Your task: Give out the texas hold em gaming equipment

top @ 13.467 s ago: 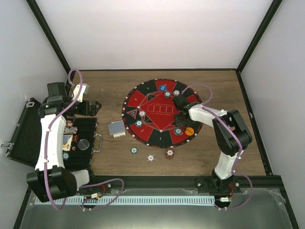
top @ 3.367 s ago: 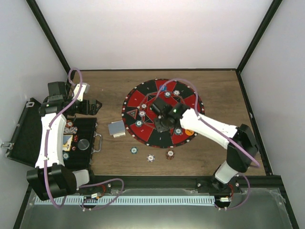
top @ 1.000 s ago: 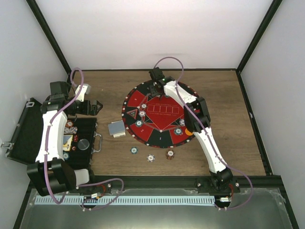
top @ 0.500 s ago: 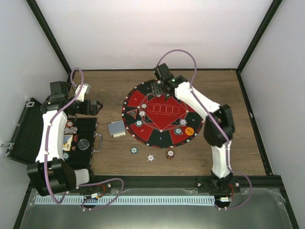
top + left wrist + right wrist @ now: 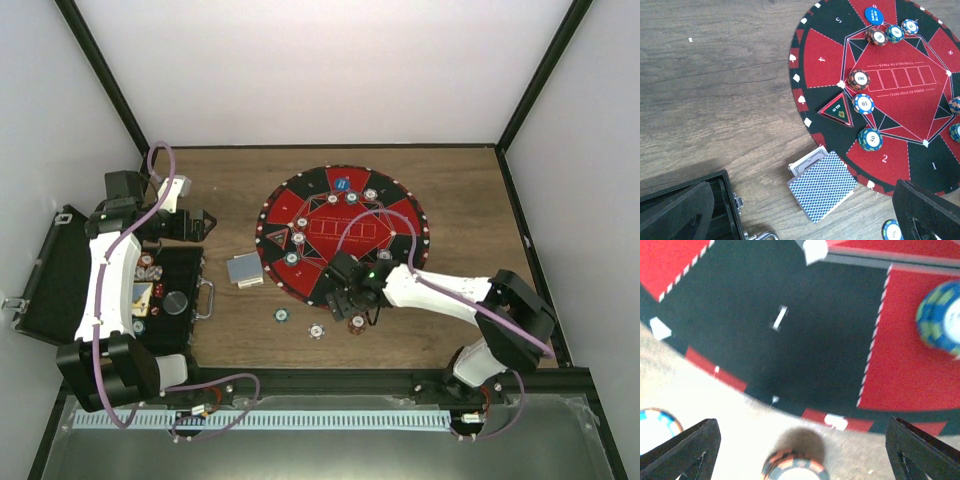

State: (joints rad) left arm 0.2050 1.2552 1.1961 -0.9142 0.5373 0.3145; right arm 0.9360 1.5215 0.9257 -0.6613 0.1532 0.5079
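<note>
Next, my right gripper draws back from the mat's edge and comes down around the dark, orange-striped chip (image 5: 357, 323) (image 5: 796, 469), which lies below it, nearer my base.
The round red and black poker mat (image 5: 300, 205) holds several striped chips and a blue marker disc (image 5: 342, 184), which also shows in the left wrist view (image 5: 873, 15). My right gripper (image 5: 348, 303) is open and empty at the mat's near edge. A dark, orange-striped chip (image 5: 796, 469) lies on the table between its fingers. The grey-blue-backed card deck (image 5: 245, 268) lies left of the mat (image 5: 824, 186). My left gripper (image 5: 200, 222) is open and empty above it. The orange disc is hidden under the right arm.
Three loose chips lie on the wood near the mat's front: blue (image 5: 283, 315), white (image 5: 316, 331) and dark (image 5: 355, 323). An open black case (image 5: 60, 270) with chips stands at the left edge. A triangular all-in marker (image 5: 837, 108) sits on the mat.
My right arm has swung from the mat's far edge to its near edge, over the dark chip. A third chip now shows beside the blue disc. The left arm has not moved.
</note>
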